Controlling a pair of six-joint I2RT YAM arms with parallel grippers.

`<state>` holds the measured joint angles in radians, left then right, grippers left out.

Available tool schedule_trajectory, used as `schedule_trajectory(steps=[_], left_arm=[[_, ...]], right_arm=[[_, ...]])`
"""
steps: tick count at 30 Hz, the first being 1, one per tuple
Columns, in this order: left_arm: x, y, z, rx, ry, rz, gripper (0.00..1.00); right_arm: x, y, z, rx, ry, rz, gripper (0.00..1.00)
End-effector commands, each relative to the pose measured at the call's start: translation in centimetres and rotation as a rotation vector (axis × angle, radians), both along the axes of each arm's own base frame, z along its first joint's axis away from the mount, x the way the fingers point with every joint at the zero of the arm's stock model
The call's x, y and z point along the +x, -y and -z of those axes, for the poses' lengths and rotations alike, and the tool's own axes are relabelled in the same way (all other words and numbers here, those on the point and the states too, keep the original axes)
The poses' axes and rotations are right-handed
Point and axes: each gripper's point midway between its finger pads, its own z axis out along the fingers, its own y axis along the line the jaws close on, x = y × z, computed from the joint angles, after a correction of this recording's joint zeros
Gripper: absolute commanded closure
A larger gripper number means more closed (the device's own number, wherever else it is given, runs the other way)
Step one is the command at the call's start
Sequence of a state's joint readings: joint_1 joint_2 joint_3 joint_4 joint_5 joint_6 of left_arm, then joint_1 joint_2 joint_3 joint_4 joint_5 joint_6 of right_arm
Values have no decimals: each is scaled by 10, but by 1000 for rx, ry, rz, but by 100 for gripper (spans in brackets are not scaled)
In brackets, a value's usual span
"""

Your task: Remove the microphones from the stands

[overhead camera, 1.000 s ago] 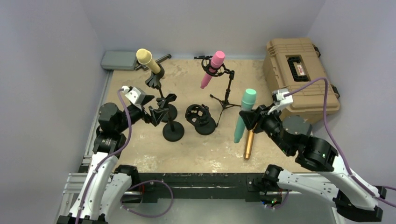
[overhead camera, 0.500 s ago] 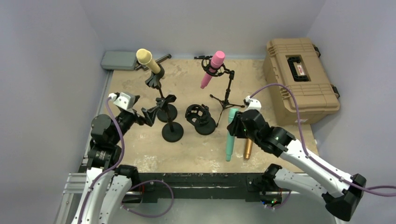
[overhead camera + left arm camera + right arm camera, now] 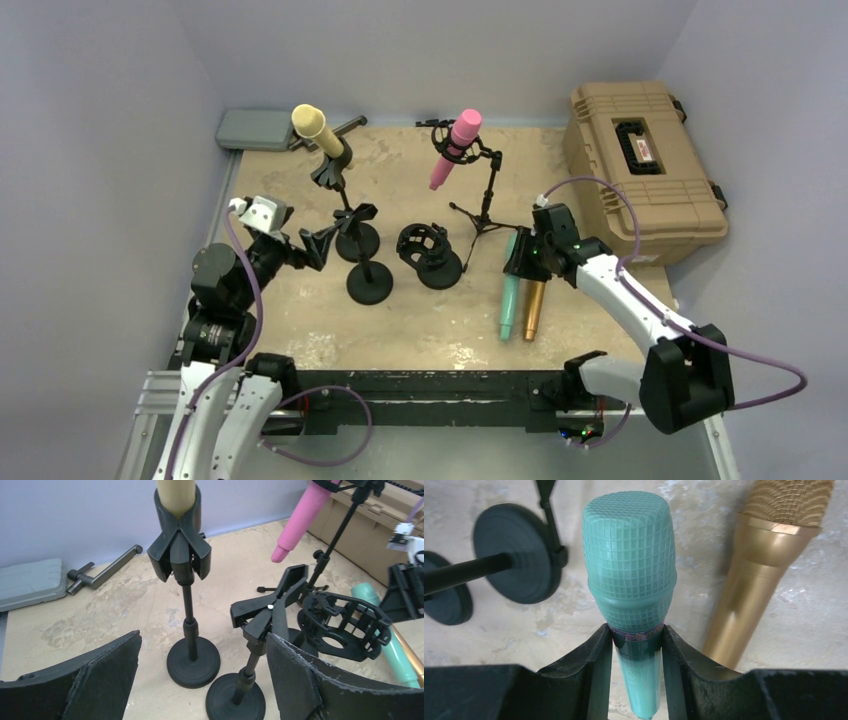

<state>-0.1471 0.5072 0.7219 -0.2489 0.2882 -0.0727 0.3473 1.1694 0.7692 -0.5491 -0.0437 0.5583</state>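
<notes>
The tabletop beside the gold microphone is clear, so my right gripper will next go down toward the table and lay the teal microphone flat there.
My right gripper is shut on a teal microphone, gripping it just below its mesh head. The microphone lies low along the table, close beside a gold microphone that rests there; I cannot tell whether it touches the table. An empty black clip stand stands left of centre. My left gripper is open and empty, level with that stand's clip, fingers apart on either side of the view.
A yellow microphone sits in a clip stand at the back left. A pink microphone hangs in a tripod shock mount. An empty shock-mount stand is at the centre. A tan case is at the right, a grey box at the back left.
My right arm has brought the teal microphone down from upright in the air to lie beside the gold one. My left gripper has drawn back slightly from the clip stand.
</notes>
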Motion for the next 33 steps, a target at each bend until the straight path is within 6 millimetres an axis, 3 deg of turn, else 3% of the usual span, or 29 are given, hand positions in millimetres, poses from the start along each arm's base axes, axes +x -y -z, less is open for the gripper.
schedule_trajectory(steps=[1, 6, 9, 20, 23, 28, 33], left_arm=[[-11, 13, -28, -14, 90, 84, 8], [-11, 11, -30, -24, 86, 73, 6], [-14, 11, -32, -28, 95, 73, 5], [-26, 18, -42, -43, 130, 123, 2], [-25, 21, -41, -43, 121, 140, 1], [-22, 21, -37, -53, 82, 136, 0], [-19, 9, -26, -102, -68, 37, 0]], right_arm=[[19, 13, 7, -65, 11, -3, 100], [21, 10, 25, -68, -80, 3, 100], [28, 12, 26, -82, -64, 20, 99], [31, 17, 42, -104, -54, 54, 84], [29, 15, 43, -95, -57, 42, 76], [29, 15, 33, -89, -21, 30, 51], [31, 16, 17, -95, 16, 8, 44]])
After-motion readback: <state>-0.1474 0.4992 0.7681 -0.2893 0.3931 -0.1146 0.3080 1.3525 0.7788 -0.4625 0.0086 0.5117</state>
